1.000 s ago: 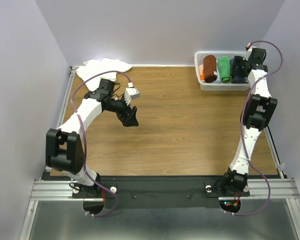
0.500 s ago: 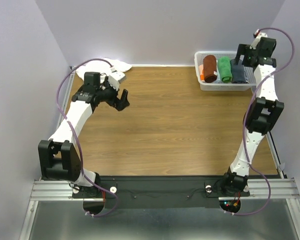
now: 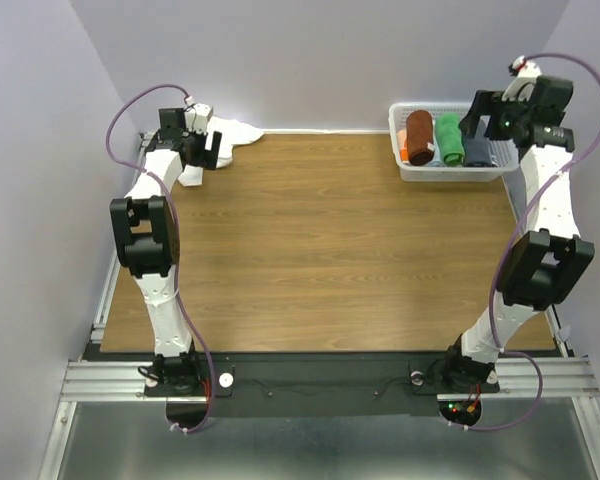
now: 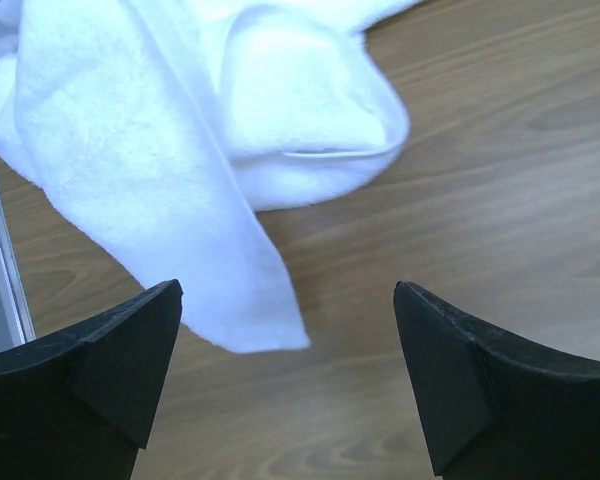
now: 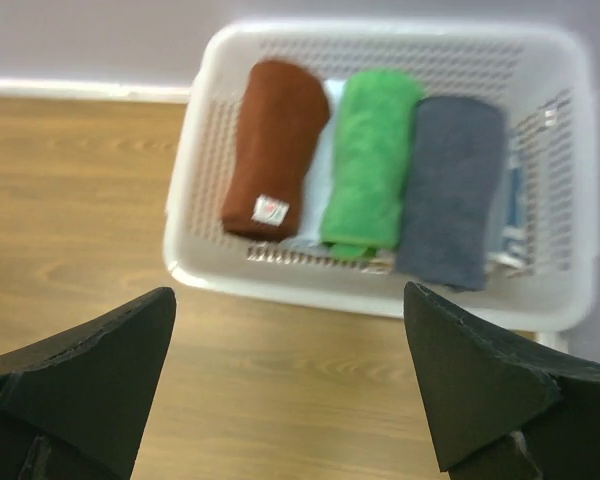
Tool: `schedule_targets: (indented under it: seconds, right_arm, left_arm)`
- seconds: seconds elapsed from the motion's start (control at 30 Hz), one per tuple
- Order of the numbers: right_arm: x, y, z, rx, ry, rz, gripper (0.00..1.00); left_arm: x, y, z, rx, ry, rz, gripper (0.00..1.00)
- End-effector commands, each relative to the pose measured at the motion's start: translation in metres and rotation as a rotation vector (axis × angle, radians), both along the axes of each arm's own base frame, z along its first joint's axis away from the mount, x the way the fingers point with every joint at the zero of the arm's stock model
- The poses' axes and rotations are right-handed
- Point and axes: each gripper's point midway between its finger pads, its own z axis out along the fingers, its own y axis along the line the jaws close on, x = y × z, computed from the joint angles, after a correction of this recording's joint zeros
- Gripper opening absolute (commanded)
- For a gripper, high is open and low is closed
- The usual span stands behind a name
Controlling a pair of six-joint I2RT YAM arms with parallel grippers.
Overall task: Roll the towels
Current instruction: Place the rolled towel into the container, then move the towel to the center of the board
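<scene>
I will next move my left gripper down onto the white towel's near corner [image 3: 191, 175] [image 4: 245, 300], because that flap sticks out from the crumpled bulk between my open fingers.
The white towel [image 3: 243, 131] lies crumpled at the table's far left corner. In the left wrist view it [image 4: 170, 140] fills the upper left, one corner hanging down between my fingers. My left gripper [image 3: 217, 151] [image 4: 287, 335] is open and empty, just over the towel's near edge. The slate blue-grey towel [image 3: 475, 146] [image 5: 452, 190] lies rolled in the white basket [image 3: 450, 173] [image 5: 375, 300] at the right end. My right gripper [image 3: 478, 113] [image 5: 290, 335] is open and empty, above the basket's near side.
The basket also holds a rolled rust-brown towel [image 5: 275, 145] and a rolled green towel [image 5: 372, 160], with pale cloth under them. A metal rail [image 4: 5, 270] runs along the table's left edge. Walls close in behind and on both sides.
My left arm has swung back and left to the white towel in the corner. My right gripper has drawn up and back from the basket, uncovering the blue-grey towel there.
</scene>
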Motion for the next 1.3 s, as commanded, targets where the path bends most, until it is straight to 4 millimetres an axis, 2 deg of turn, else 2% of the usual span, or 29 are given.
schedule_targets:
  seconds: [0.0,0.17,0.23,0.27,0.3,0.37,0.4,0.43,0.47,0.5,0.6,0.63,0.67,0.7,0.8,0.83,0.87,0.9,0.93,1.0,1.03,1.1,1.13,1.17,1.23,1.27]
  right_arm:
    - [-0.023,0.04,-0.022,0.058,0.063,0.128,1.0]
    - [-0.039,0.053,-0.046,0.092,0.124,0.151,1.0]
    - [-0.044,0.056,-0.053,0.107,0.144,0.162,1.0]
    - [-0.046,0.058,-0.056,0.111,0.151,0.167,1.0]
    - [-0.047,0.06,-0.057,0.119,0.155,0.175,0.99]
    - [-0.048,0.064,-0.059,0.127,0.159,0.19,0.94]
    - [-0.049,0.065,-0.06,0.135,0.164,0.195,0.93]
    - [-0.049,0.068,-0.063,0.139,0.169,0.205,0.91]
    - [-0.049,0.069,-0.063,0.141,0.169,0.206,0.91]
    - [-0.05,0.072,-0.065,0.148,0.176,0.214,0.9]
    - [-0.052,0.078,-0.065,0.166,0.178,0.237,0.89]
    - [-0.052,0.081,-0.065,0.171,0.178,0.246,0.89]
    - [-0.053,0.081,-0.065,0.177,0.179,0.25,0.89]
    - [-0.054,0.085,-0.064,0.192,0.18,0.265,0.89]
    - [-0.055,0.091,-0.061,0.216,0.177,0.291,0.88]
    - [-0.056,0.093,-0.058,0.223,0.174,0.296,0.88]
    - [-0.058,0.095,-0.057,0.231,0.175,0.304,0.88]
    - [-0.06,0.095,-0.057,0.233,0.176,0.305,0.88]
    - [-0.061,0.096,-0.057,0.234,0.175,0.311,0.88]
    - [-0.065,0.098,-0.059,0.237,0.182,0.319,0.88]
    - [-0.069,0.098,-0.062,0.233,0.189,0.321,0.88]
    - [-0.075,0.102,-0.065,0.231,0.196,0.351,0.88]
    - [-0.078,0.103,-0.069,0.24,0.21,0.363,0.88]
    - [-0.085,0.11,-0.073,0.253,0.224,0.396,0.88]
    - [-0.09,0.114,-0.079,0.266,0.243,0.416,0.88]
    - [-0.093,0.117,-0.084,0.273,0.264,0.423,0.88]
  left_arm:
    - [0.028,0.027,-0.012,0.046,0.014,0.093,0.99]
    - [0.041,0.035,-0.041,0.076,0.044,0.111,0.99]
    - [0.042,0.04,-0.052,0.09,0.058,0.124,0.94]
    - [0.044,0.041,-0.052,0.089,0.057,0.126,0.85]
    - [0.044,0.042,-0.054,0.085,0.06,0.124,0.8]
    - [0.045,0.041,-0.049,0.078,0.056,0.112,0.56]
    - [0.045,0.04,-0.045,0.075,0.053,0.109,0.46]
    - [0.045,0.036,-0.033,0.058,0.04,0.093,0.26]
    - [0.045,0.032,-0.024,0.043,0.031,0.08,0.17]
    - [0.042,0.02,-0.002,0.003,0.007,0.037,0.01]
    - [0.032,-0.011,0.039,-0.046,-0.031,-0.077,0.0]
    - [0.018,-0.043,0.065,-0.08,-0.041,-0.181,0.0]
    - [0.01,-0.051,0.079,-0.078,-0.053,-0.233,0.0]
    - [-0.007,-0.089,0.107,-0.118,-0.083,-0.347,0.0]
    - [-0.061,-0.16,0.137,-0.188,-0.056,-0.581,0.0]
    - [-0.089,-0.179,0.154,-0.214,-0.059,-0.675,0.0]
    - [-0.113,-0.21,0.16,-0.221,-0.053,-0.771,0.0]
    - [-0.141,-0.224,0.176,-0.211,-0.077,-0.866,0.0]
    - [-0.162,-0.236,0.168,-0.214,-0.047,-0.933,0.0]
    - [-0.205,-0.266,0.169,-0.218,-0.037,-1.08,0.0]
    - [-0.227,-0.271,0.167,-0.223,-0.033,-1.141,0.0]
    - [-0.246,-0.279,0.165,-0.255,-0.021,-1.171,0.0]
    - [-0.255,-0.281,0.171,-0.289,-0.033,-1.194,0.0]
    - [-0.264,-0.279,0.159,-0.3,0.002,-1.211,0.0]
    - [-0.272,-0.277,0.154,-0.314,0.031,-1.223,0.0]
    - [-0.277,-0.274,0.143,-0.292,0.038,-1.267,0.0]
